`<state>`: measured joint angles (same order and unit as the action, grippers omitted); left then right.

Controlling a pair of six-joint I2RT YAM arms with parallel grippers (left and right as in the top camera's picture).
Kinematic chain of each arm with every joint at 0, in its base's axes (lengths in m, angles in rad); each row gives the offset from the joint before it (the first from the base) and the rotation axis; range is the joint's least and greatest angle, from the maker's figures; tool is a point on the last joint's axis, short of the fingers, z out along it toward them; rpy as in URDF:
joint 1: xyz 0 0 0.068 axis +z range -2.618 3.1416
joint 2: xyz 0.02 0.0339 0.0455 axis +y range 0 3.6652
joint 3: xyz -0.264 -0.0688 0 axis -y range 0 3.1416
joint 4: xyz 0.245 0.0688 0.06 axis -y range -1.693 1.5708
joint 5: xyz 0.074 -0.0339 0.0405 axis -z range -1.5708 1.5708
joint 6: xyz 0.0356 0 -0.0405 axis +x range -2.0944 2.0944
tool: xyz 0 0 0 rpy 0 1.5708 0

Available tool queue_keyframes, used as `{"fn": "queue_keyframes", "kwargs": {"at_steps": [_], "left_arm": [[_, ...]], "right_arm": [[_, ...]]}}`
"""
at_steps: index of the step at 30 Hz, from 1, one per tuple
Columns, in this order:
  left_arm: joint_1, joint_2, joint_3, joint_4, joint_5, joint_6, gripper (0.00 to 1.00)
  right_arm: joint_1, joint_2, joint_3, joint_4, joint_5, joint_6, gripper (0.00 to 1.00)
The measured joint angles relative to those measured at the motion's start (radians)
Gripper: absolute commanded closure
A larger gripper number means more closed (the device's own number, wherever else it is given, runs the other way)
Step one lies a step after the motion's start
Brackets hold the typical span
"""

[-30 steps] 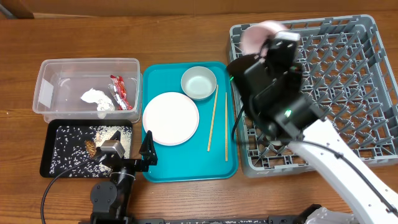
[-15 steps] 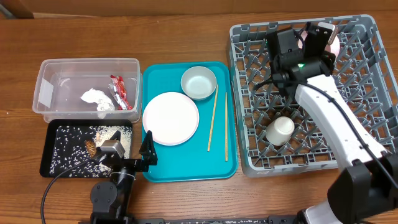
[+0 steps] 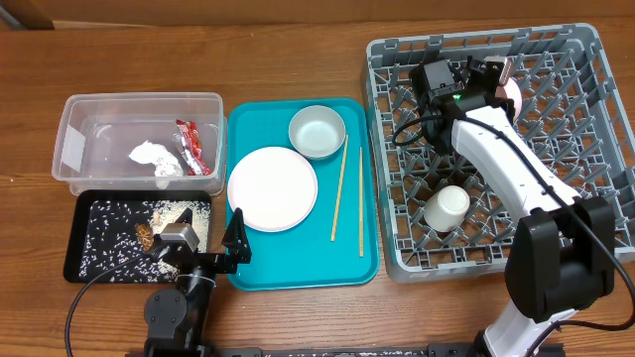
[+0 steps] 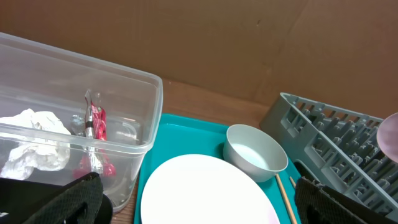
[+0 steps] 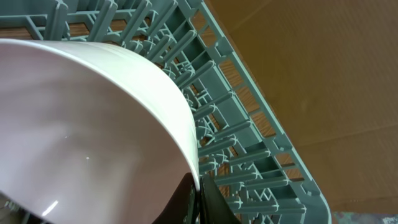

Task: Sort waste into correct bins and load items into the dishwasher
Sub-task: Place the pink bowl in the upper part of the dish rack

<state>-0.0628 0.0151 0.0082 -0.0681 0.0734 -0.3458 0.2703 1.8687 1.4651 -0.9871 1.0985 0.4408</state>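
Observation:
My right gripper should next go down and back toward the white cup over the rack's lattice, because the pink bowl still hangs above the rack's wires.
My right gripper [image 3: 493,77] is shut on the rim of the pink bowl, held on edge over the back middle of the grey dishwasher rack [image 3: 585,149]. The right wrist view shows the fingertips [image 5: 214,202] pinching the pink bowl above the rack's lattice [image 5: 249,124]. A white cup [image 3: 447,208] lies in the rack. On the teal tray [image 3: 298,263] sit the large plate [image 3: 272,188], another bowl [image 3: 317,132] and two chopsticks [image 3: 340,193]. My left gripper [image 3: 236,238] hangs open and empty at the tray's front left corner, the large plate [image 4: 205,186] before it.
The clear tub [image 3: 74,149] at the left holds the red-and-white wrapper [image 3: 189,144] and the white napkin [image 3: 154,157]. In front of it the black tray [image 3: 74,253] carries scattered rice and a brown bit [image 3: 146,235]. Bare wooden table lies behind.
The right arm has carried the pink bowl from the rack's back left corner across to its back middle and brought it lower. The left arm has not moved.

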Motion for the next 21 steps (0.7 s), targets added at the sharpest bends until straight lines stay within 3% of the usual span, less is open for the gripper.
{"fn": "queue_keyframes", "kwargs": {"at_steps": [7, 15, 16, 19, 21], "left_arm": [[0.0, 0.0, 0.0, 0.0, 0.0, 0.0, 0.0], [0.0, 0.0, 0.0, 0.0, 0.0, 0.0, 0.0], [0.0, 0.0, 0.0, 0.0, 0.0, 0.0, 0.0], [0.0, 0.0, 0.0, 0.0, 0.0, 0.0, 0.0], [0.0, 0.0, 0.0, 0.0, 0.0, 0.0, 0.0]], "right_arm": [[0.018, 0.0, -0.005, -0.073, -0.071, 0.027, 0.96], [0.066, 0.001, -0.018, -0.237, -0.158, 0.156, 0.96], [0.067, 0.001, -0.018, -0.239, -0.163, 0.159, 0.92], [0.084, 0.001, -0.018, -0.264, -0.215, 0.169, 0.69], [0.101, 0.004, -0.014, -0.283, -0.258, 0.179, 0.62]]}}
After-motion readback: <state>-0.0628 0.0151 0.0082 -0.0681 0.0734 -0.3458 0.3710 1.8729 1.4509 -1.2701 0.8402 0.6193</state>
